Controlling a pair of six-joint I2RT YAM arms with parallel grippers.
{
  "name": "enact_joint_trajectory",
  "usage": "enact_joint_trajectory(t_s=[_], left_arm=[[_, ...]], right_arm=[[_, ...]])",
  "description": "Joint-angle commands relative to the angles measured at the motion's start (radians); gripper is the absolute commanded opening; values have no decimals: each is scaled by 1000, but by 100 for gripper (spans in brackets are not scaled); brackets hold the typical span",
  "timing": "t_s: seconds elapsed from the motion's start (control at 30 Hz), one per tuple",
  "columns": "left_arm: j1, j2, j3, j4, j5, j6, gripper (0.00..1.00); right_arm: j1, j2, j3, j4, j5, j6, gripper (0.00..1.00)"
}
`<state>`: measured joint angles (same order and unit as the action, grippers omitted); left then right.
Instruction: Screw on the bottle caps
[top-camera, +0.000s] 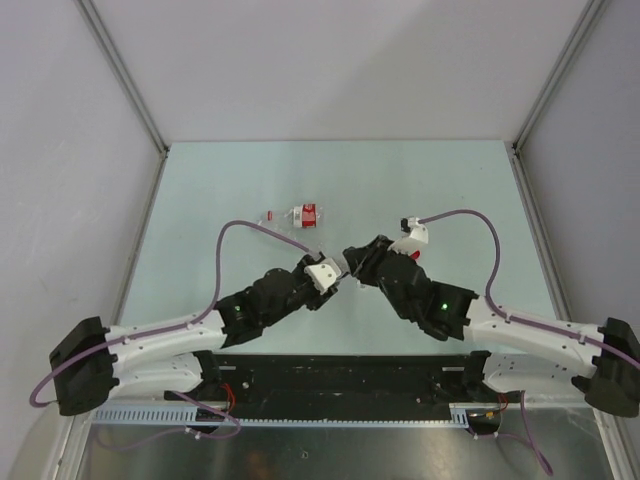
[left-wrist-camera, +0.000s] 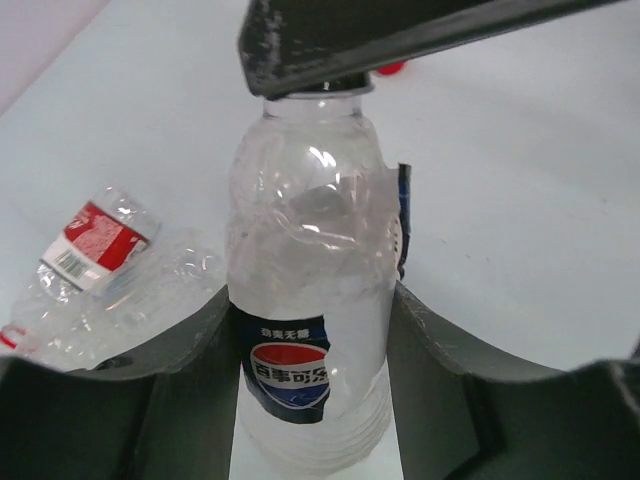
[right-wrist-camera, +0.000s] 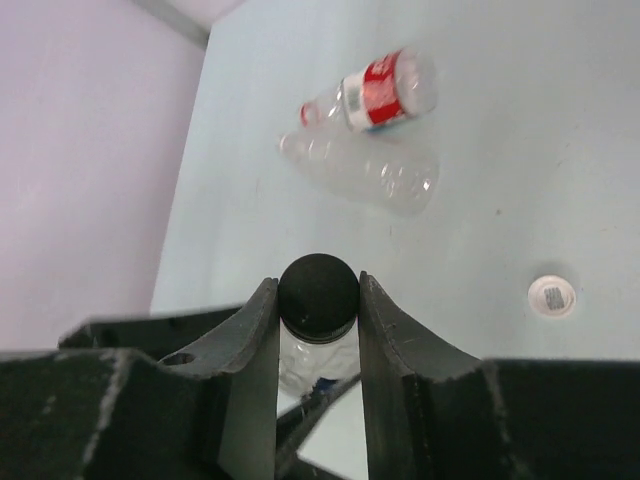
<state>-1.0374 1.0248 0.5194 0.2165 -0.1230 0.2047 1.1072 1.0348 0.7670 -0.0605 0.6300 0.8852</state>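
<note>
The bottle is capped, so my right gripper will next carry it outward and down and let go of it on the bare tabletop there.
My left gripper (left-wrist-camera: 310, 292) is shut on the body of a clear bottle (left-wrist-camera: 310, 230) with a blue label and holds it upright. A black cap (right-wrist-camera: 318, 293) sits on that bottle's neck. My right gripper (right-wrist-camera: 318, 285) is shut on the black cap from above. Its dark finger (left-wrist-camera: 400, 30) crosses the top of the left wrist view. In the top view both grippers (top-camera: 335, 275) (top-camera: 352, 262) meet at the table's middle. A white cap (right-wrist-camera: 552, 296) lies on the table. A red cap (left-wrist-camera: 392, 68) peeks out behind the bottle's neck.
Two more bottles lie on their sides, behind the grippers and slightly to the left: one with a red-and-white label (right-wrist-camera: 375, 88) and a bare clear one (right-wrist-camera: 370, 175). They show together in the top view (top-camera: 295, 215). Grey walls enclose the pale table (top-camera: 200, 200).
</note>
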Motion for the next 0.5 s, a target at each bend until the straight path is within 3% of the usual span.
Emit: enact_joint_trajectory(t_s=[0.0, 0.3, 0.47], left_arm=[[-129, 42, 73, 328, -256, 26, 0], [-199, 152, 83, 397, -429, 25, 0], [-206, 163, 66, 410, -408, 17, 4]], right_arm=[[-57, 102, 40, 10, 306, 197, 0], [-135, 165, 79, -55, 284, 253, 0], [-155, 150, 79, 16, 240, 130, 0]])
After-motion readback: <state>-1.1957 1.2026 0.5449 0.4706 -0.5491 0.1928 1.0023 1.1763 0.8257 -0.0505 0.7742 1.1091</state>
